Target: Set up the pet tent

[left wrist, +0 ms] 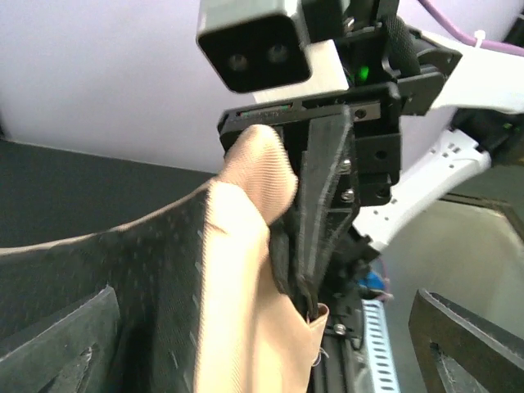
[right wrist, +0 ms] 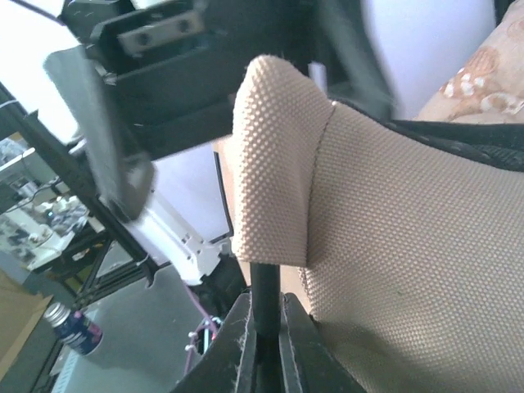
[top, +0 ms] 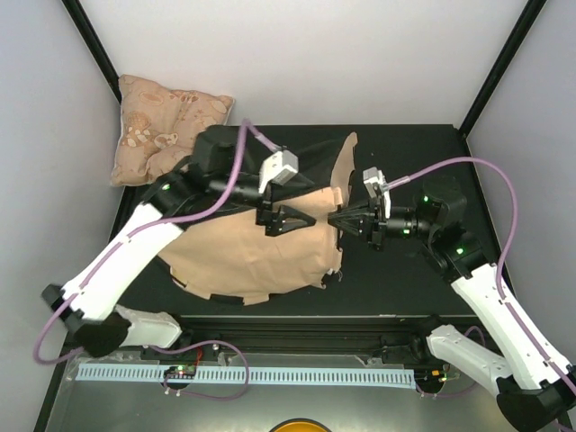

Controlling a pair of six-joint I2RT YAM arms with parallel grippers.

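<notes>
The black pole (right wrist: 264,291) at the tan sleeve is already held in my right gripper, so my left gripper should stay open for now while my right arm carries the tan fabric off to the right.
The pet tent (top: 252,261) lies slumped on the black table top, tan canvas up and black lining showing behind it. My right gripper (top: 342,219) is shut on a thin black pole (right wrist: 264,291) where it enters a tan fabric sleeve (right wrist: 274,147); the dark fingers (right wrist: 237,344) pinch it from both sides. My left gripper (top: 292,219) faces it tip to tip, jaws wide apart. In the left wrist view the left gripper (left wrist: 258,327) straddles the tan fold (left wrist: 237,270) and black lining (left wrist: 123,262) without closing on them. The right gripper's fingers (left wrist: 323,205) point down in this view.
A puffy beige patterned cushion (top: 166,126) leans at the back left corner, and the cushion (right wrist: 483,74) also shows behind the tent. Black frame posts (top: 94,45) rise at both back corners. A white perforated strip (top: 270,373) runs along the near edge.
</notes>
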